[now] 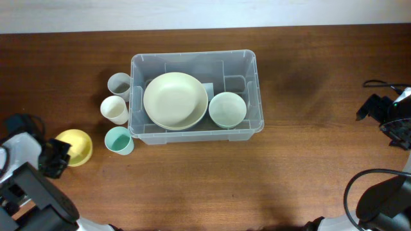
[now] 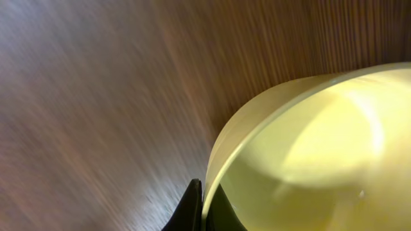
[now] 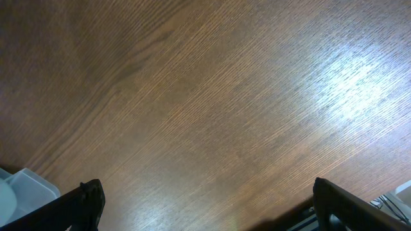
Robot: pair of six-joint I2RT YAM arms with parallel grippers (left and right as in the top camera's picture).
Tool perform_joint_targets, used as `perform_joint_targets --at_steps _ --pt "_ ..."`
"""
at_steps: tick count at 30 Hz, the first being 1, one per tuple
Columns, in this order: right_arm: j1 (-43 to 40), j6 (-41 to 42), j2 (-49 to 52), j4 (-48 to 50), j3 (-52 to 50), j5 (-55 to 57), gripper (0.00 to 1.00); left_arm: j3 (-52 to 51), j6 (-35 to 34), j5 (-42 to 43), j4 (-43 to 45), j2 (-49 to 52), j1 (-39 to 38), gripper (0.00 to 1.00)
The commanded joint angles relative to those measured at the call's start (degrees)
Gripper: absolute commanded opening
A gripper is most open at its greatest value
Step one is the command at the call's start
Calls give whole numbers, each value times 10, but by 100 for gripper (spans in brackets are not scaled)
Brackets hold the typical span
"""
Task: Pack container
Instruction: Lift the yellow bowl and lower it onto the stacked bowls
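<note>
I will raise my left gripper next, move it across toward the empty pale green bowl (image 1: 227, 110) to its right in the overhead view, lower the yellow bowl (image 1: 75, 145) inside and let go.
The clear plastic container (image 1: 253, 96) stands on the table's middle, holding a large cream bowl (image 1: 174, 100) and a small pale green bowl (image 1: 227, 110). A corner of the container shows in the right wrist view (image 3: 22, 186). My left gripper (image 1: 59, 156) is shut on the rim of a yellow bowl (image 1: 75, 145) at the front left; in the left wrist view the fingers (image 2: 204, 208) pinch the yellow bowl's wall (image 2: 308, 160). My right gripper (image 3: 205, 205) is open and empty over bare wood at the right edge (image 1: 392, 122).
Three cups stand against the container's left wall: a grey cup (image 1: 119, 83), a white cup (image 1: 114, 109) and a teal cup (image 1: 119, 140). Cables lie at the far right (image 1: 379, 83).
</note>
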Motion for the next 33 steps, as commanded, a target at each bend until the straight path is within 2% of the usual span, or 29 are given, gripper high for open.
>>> perform_joint_targets --at_steps 1,7,13,17,23,29,33 --pt "-1 -4 -7 0 -1 1 99 35 -1 -39 3 -5 50 1" --pt "-1 -4 -7 0 -1 1 99 181 -1 -3 -48 -21 78 1" --pt "-1 -4 -7 0 -1 1 99 364 45 106 -94 -54 25 1" --pt "-1 -4 -7 0 -1 1 99 441 110 177 -97 -86 -69 1" --pt "-1 -4 -7 0 -1 1 99 467 179 180 -90 -112 -287 1" --pt "-1 -4 -7 0 -1 1 99 467 184 113 -78 -52 -469 1" --pt "-1 -4 -7 0 -1 1 99 467 189 115 -57 13 -541 1"
